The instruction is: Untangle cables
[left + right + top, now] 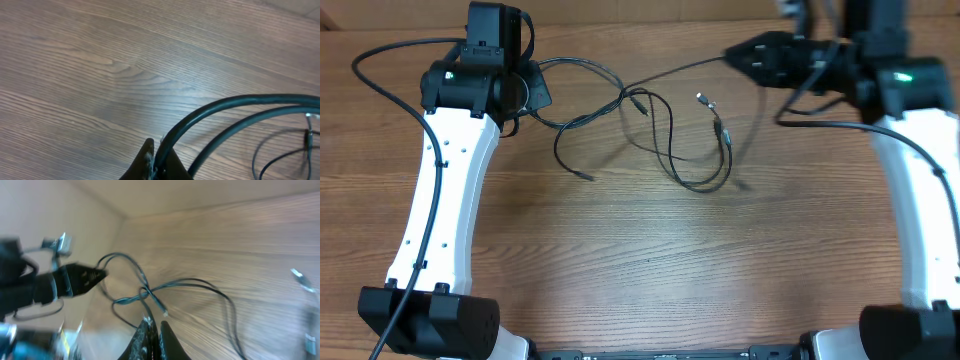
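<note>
The piece of cable comes away from the tangle in my right gripper next. It is released over the bare tabletop, which lies to the gripper's right in the overhead view.
Thin black cables [672, 150] lie looped and crossed on the wooden table between the two arms. My left gripper [525, 95] is shut on one cable at the back left; in the left wrist view the jaws [156, 162] pinch a black cable [225, 105] that arcs away right. My right gripper [732, 56] is shut on another cable, drawn taut from the tangle to the back right. In the right wrist view the jaws [152, 332] clamp a thin strand leading to the crossed cables [145, 292]. A silver-tipped plug [702, 98] lies loose.
Another plug end [585, 176] rests left of the tangle. The left arm's thicker black cable [380, 55] loops at the back left. A wall edge runs along the table's far side [640, 12]. The arm bases [430, 320] stand at the front corners.
</note>
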Controlling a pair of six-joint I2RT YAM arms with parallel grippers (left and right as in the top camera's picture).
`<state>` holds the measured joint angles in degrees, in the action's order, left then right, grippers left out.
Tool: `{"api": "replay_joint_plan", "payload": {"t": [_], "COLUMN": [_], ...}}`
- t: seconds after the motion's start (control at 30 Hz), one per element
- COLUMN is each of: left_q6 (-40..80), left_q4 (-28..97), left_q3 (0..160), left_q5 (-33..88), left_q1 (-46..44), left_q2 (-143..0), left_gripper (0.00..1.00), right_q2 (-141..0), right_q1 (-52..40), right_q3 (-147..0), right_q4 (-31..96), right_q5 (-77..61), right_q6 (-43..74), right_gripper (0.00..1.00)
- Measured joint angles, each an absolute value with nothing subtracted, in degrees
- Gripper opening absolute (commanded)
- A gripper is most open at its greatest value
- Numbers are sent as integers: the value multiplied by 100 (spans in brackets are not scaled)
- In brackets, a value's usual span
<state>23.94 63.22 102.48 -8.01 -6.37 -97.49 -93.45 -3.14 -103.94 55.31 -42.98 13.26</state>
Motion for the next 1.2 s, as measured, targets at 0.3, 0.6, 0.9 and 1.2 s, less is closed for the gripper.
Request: {"api": "replay_joint_plan", "payload": {"t": [0.3, 0.6, 0.9, 1.2], "left_q6": [2075, 1789, 1584, 1452], "left_q4": [6351, 6473, 6521, 6626], "left_q3": [10248, 10248, 10248, 10248], "left_q5": [-880, -836, -996, -1122], "left_q1": [-637, -637, -637, -637], "left_q2": [-9749, -9749, -9749, -9749], "left_gripper": [4, 6, 9, 9], "right_q2": [-9338, -9338, -9338, -9804], "right_q1": [521, 565, 2099, 3343], "right_q3": [-10388, -10388, -10385, -10230], "right_q4": [6914, 7439, 7505, 7509], "right_q5": [-2362, 521, 301, -578], "right_q6": [1953, 2709, 2390, 1820], "right_gripper": [4, 4, 4, 11]}}
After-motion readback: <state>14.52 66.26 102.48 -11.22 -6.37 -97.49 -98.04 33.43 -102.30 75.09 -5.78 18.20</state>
